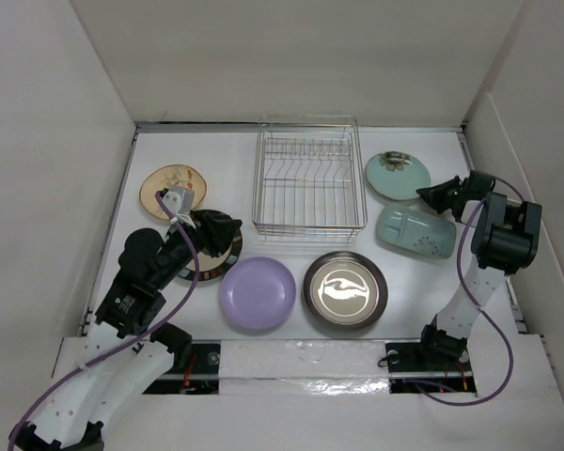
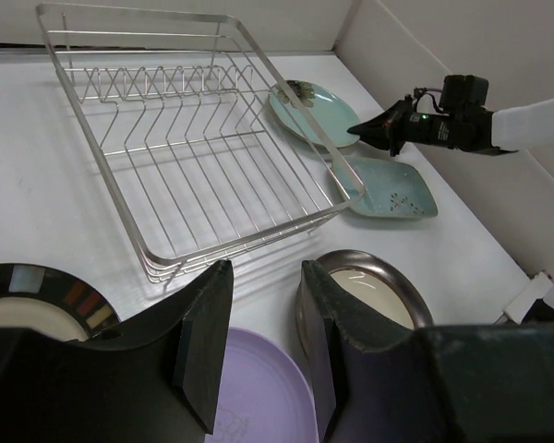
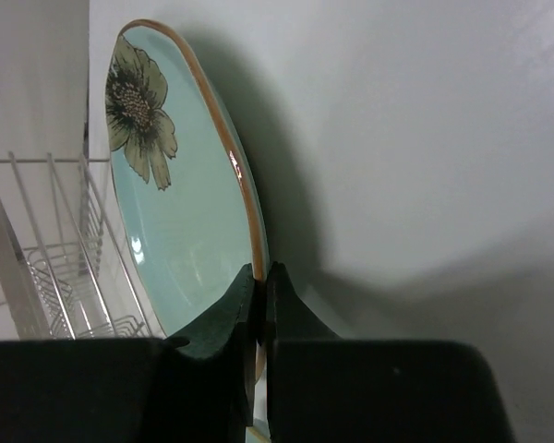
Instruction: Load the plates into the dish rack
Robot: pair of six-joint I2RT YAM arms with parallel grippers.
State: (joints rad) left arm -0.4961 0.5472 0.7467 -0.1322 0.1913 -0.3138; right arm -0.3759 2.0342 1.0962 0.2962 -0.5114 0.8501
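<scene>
The dish rack is empty, so the right gripper should next lift the plate, turn it upright over the wire slots along the rack's closest side [image 1: 340,167], lower it and let it go.
The silver wire dish rack [image 1: 308,180] stands empty at the back middle. My right gripper [image 1: 429,194] is shut on the rim of the pale green round plate [image 1: 396,175], right of the rack; the wrist view shows the plate [image 3: 175,231] pinched between the jaws. The pale green divided tray [image 1: 415,233] lies just in front of it. My left gripper [image 1: 227,233] is open and empty, above the cream plate with the dark brown rim [image 1: 218,268]. The lavender plate [image 1: 257,293] and the dark metallic-rimmed plate [image 1: 346,289] lie at the front. The tan floral plate [image 1: 172,187] lies at the back left.
White walls close in the table on the left, back and right. The left wrist view shows the rack [image 2: 185,138], the right gripper [image 2: 369,129] at the round plate [image 2: 309,111] and the divided tray [image 2: 388,189].
</scene>
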